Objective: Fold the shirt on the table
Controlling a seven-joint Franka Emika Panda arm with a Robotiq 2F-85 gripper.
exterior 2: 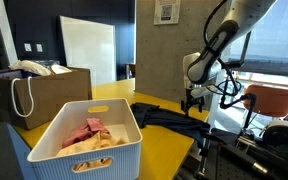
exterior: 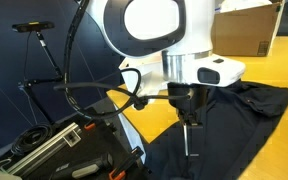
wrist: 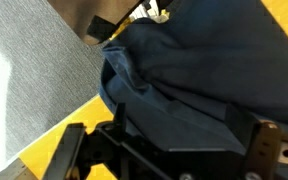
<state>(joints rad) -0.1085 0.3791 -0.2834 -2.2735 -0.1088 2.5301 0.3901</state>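
Observation:
The open gripper goes down onto the flat fold of shirt next and closes there, because the cloth lies beneath the gap between its parted fingers.
A dark navy shirt [exterior: 246,108] lies spread on the yellow table [exterior: 276,70] and shows in both exterior views [exterior 2: 169,117]. In the wrist view the shirt [wrist: 184,70] fills most of the picture, with a rumpled edge near the table's side. My gripper [exterior: 189,124] points straight down over the shirt's near part, as an exterior view [exterior 2: 193,103] also shows. In the wrist view its fingers [wrist: 189,152] stand apart, with a flat fold of the shirt between them. It looks open.
A white basket [exterior 2: 104,165] with pink and cream clothes stands on the table next to a cardboard box [exterior 2: 46,95]. The cardboard box [exterior: 249,30] stands at the back. Black equipment [exterior: 69,150] and cables sit beside the table. Grey floor [wrist: 34,80] lies past the edge.

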